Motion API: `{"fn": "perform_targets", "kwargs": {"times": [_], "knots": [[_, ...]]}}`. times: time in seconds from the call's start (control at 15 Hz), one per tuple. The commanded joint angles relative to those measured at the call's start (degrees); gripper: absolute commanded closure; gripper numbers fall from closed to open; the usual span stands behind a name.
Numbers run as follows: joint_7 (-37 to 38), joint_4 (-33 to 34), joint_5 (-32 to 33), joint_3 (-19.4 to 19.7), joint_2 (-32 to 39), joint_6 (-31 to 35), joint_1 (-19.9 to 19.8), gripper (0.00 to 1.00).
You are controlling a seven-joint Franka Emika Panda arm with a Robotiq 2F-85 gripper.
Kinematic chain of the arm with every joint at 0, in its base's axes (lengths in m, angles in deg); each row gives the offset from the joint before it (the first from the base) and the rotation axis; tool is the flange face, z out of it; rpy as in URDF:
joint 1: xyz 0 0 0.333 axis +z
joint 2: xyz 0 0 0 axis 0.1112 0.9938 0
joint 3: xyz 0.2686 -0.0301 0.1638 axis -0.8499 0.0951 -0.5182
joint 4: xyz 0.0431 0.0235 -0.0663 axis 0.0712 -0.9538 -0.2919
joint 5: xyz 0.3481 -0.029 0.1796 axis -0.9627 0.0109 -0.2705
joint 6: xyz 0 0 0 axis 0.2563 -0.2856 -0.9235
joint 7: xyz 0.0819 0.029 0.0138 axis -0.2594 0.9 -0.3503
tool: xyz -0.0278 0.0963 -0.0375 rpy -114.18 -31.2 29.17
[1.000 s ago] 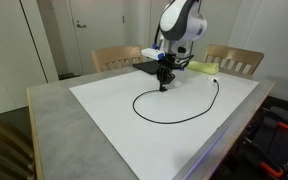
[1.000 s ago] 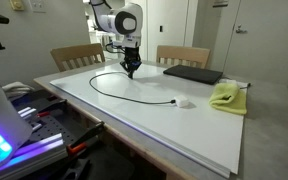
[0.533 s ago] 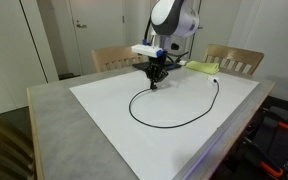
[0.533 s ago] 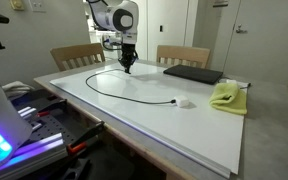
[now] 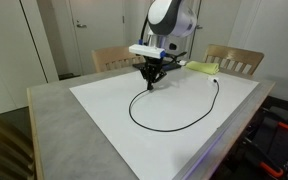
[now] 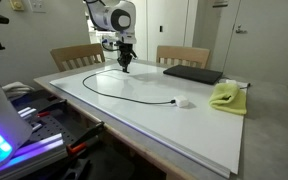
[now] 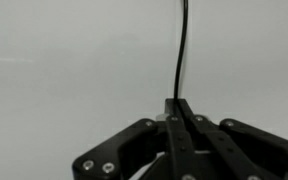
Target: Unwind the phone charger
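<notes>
I will pull my gripper away from the white plug block (image 6: 183,101) to the sheet's edge by the bare tabletop and let go of the cable, because the cable still curves.
The phone charger is a long thin black cable (image 5: 169,124) lying in a wide open curve on the white sheet (image 5: 104,120). Its small white plug block (image 6: 183,101) rests on the sheet in an exterior view. My gripper (image 5: 150,84) hangs over the far end of the cable and is shut on that end. It shows in both exterior views (image 6: 125,68). In the wrist view the closed fingers (image 7: 181,110) pinch the black cable (image 7: 181,50), which runs straight away over the white surface.
A flat black rectangular pad (image 6: 192,74) and a yellow-green soft object (image 6: 226,95) lie at the far side of the table. Wooden chairs (image 6: 76,56) stand behind the table. Cluttered gear (image 6: 24,130) sits beside the table edge.
My gripper has moved sideways along the far edge of the sheet with the cable end, drawing the curve wider.
</notes>
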Motion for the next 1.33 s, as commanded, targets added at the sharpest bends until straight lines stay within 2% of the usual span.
{"fn": "perform_targets", "kwargs": {"times": [0.0,0.4,0.47,0.73,0.8,1.27], "knots": [[-9.5,3.5,-0.5,-1.0,1.4,-2.4,1.3,0.99],[-25.0,6.8,-0.3,-2.6,2.3,-5.0,3.5,0.99],[-21.1,4.6,-1.5,-0.8,0.9,-3.1,4.7,0.95],[-24.1,5.1,-1.4,-0.9,1.0,-3.6,5.4,0.95],[-24.2,5.1,-1.4,-0.9,1.0,-3.7,5.4,0.99],[-39.3,5.7,3.4,-2.2,2.3,-1.4,8.4,0.99]]}}
